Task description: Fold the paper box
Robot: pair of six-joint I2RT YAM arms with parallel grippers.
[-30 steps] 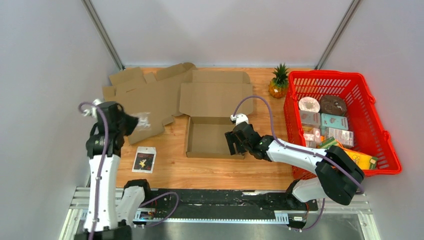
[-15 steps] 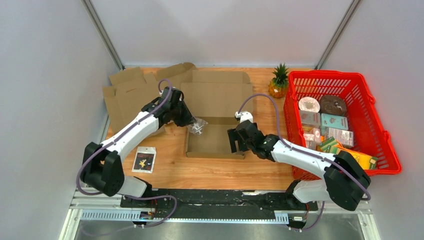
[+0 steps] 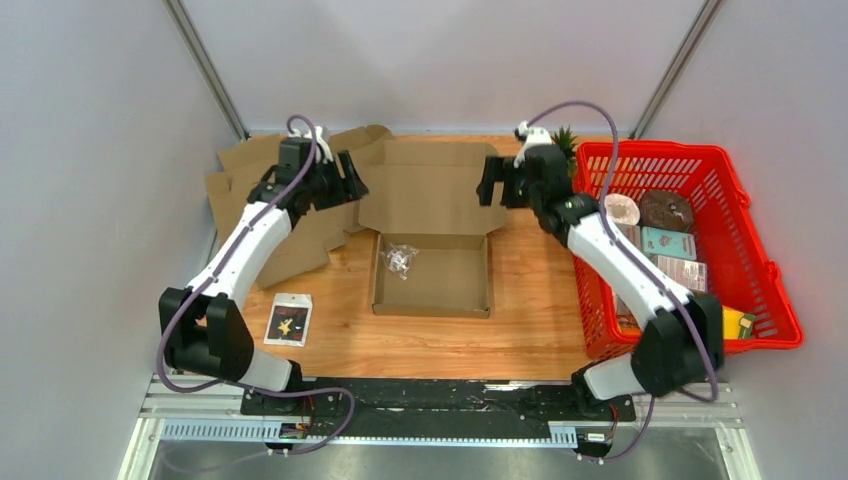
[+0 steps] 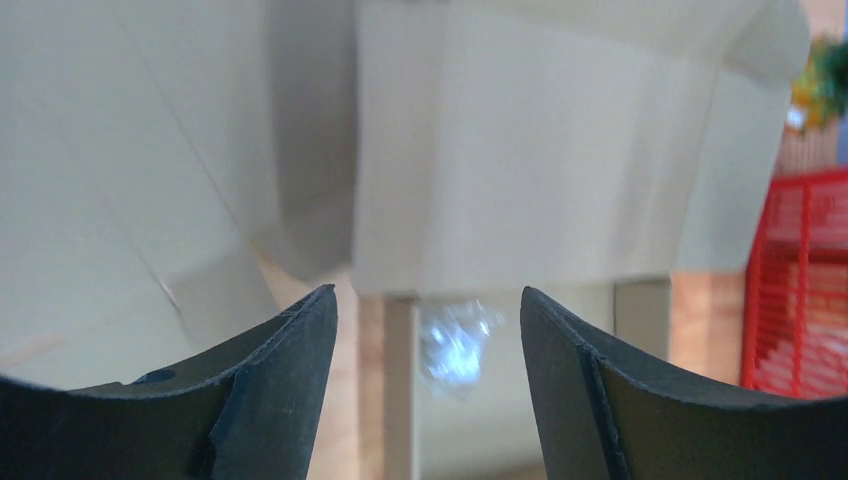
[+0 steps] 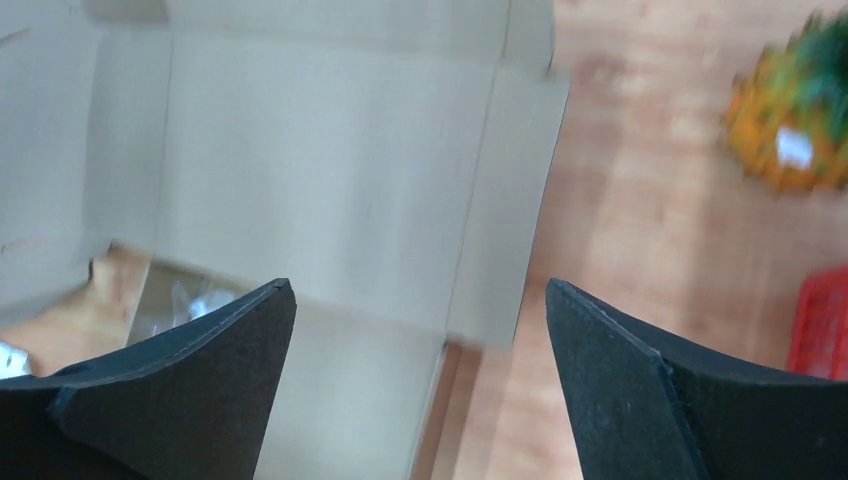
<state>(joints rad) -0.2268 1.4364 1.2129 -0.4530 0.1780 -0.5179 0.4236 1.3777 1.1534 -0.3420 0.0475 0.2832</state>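
Observation:
My left gripper goes down toward the right in the top view next, onto the lid's side flap by the blanks, since the lid still lies open.
The paper box (image 3: 432, 283) lies open mid-table, its tray toward me and its lid (image 3: 430, 190) laid flat behind it. A small clear plastic bag (image 3: 400, 258) rests inside the tray at its left rear. My left gripper (image 3: 350, 185) hovers open at the lid's left edge; its wrist view shows the lid (image 4: 520, 150) and the blurred bag (image 4: 455, 340) between the empty fingers (image 4: 290, 380). My right gripper (image 3: 493, 188) hovers open at the lid's right edge, holding nothing, with the lid (image 5: 320, 170) below its fingers (image 5: 220, 360).
Flat cardboard blanks (image 3: 265, 195) lie at the back left under my left arm. A black packet (image 3: 288, 318) sits near the front left. A pineapple (image 3: 558, 160) stands behind my right wrist, beside a red basket (image 3: 770, 270) holding several goods.
My left arm swung from the far left over the box, let the plastic bag go into the tray and opened. Both grippers then moved back to the lid's two sides.

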